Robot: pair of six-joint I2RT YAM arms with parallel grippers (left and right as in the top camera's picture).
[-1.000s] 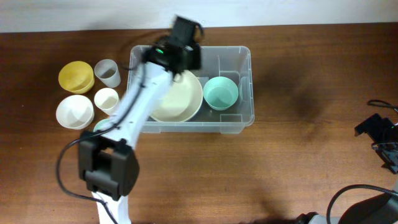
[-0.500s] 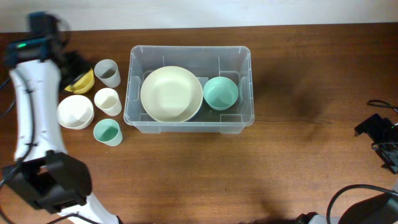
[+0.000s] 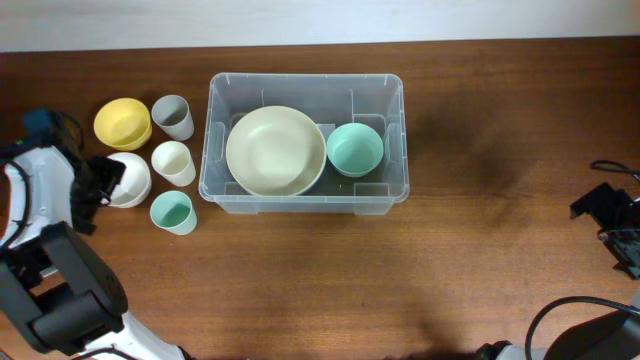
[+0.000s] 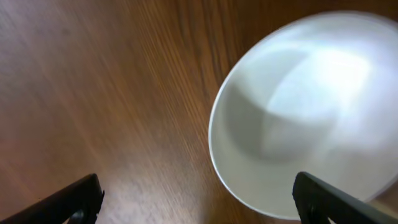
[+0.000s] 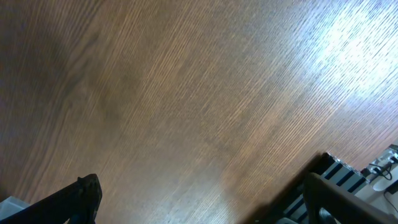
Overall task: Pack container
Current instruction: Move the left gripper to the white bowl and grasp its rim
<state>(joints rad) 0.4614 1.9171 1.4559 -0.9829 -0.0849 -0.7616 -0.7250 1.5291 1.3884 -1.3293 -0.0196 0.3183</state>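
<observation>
My left gripper is open with the near rim of the white bowl (image 3: pixel 112 200) (image 4: pixel 225 188) below, between its fingers, so next it should move down over that rim and close.
The container (image 3: pixel 305 79), a clear tub, stands mid-table and holds a large cream bowl (image 3: pixel 275 150) and a teal bowl (image 3: pixel 355 148). My left gripper (image 3: pixel 96 186) is open and empty at the left edge of a white bowl (image 3: pixel 128 180). In the left wrist view, the white bowl (image 4: pixel 311 112) lies ahead and to the right, and the open fingers (image 4: pixel 196 194) straddle bare wood and its near rim. My right gripper (image 3: pixel 612 222) is at the far right edge, open and empty over bare wood in its wrist view (image 5: pixel 202 194).
Left of the container stand a yellow bowl (image 3: pixel 122 122), a grey cup (image 3: pixel 173 116), a cream cup (image 3: pixel 172 162) and a teal cup (image 3: pixel 172 212). Cables and a black unit (image 5: pixel 348 180) lie by the right arm.
My left arm swung from over the container out to the far left, then down toward the white bowl. The cream bowl stays in the container. The right arm has not moved.
</observation>
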